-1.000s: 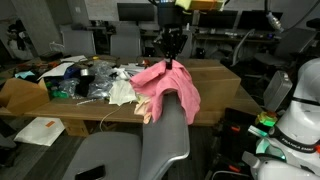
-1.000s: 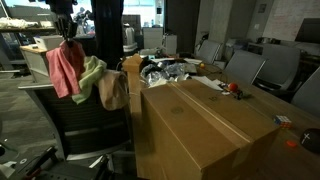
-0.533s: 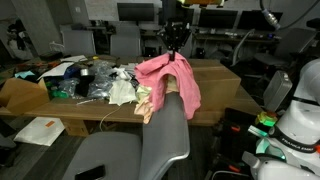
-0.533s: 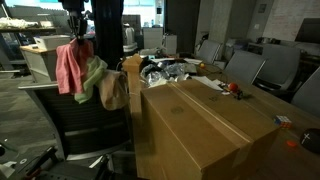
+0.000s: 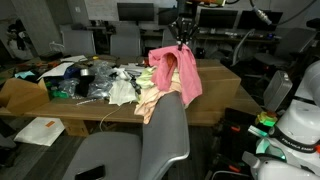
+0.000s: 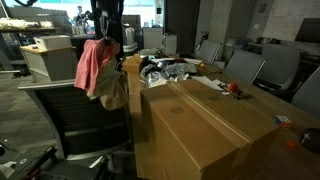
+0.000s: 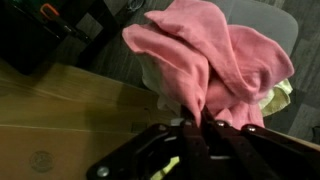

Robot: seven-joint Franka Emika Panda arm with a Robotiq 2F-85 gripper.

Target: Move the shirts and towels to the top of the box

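I will next swing my gripper from the chair back over the box's bare brown top (image 6: 194, 98), clear there, to release the pink towel.
My gripper (image 5: 182, 40) is shut on a pink towel (image 5: 176, 70) and holds it hanging in the air above the chair back. The towel also shows in the other exterior view (image 6: 95, 65) and in the wrist view (image 7: 210, 55), pinched between my fingers (image 7: 196, 128). A pale yellow-green cloth (image 5: 152, 97) and a tan cloth (image 6: 113, 88) still hang on the grey chair back (image 5: 165, 135). The large cardboard box (image 6: 205, 125) lies flat, its brown top bare in both exterior views (image 5: 215, 85).
A cluttered heap of bags and objects (image 5: 90, 80) lies at the far end of the box. A smaller open carton (image 5: 22, 95) stands beside it. Office chairs (image 6: 250, 70) and desks surround the box. A white robot base (image 5: 295, 120) stands at one side.
My gripper has lifted the pink towel higher and carried it sideways off the chair back toward the box. The yellow-green and tan cloths stay on the chair.
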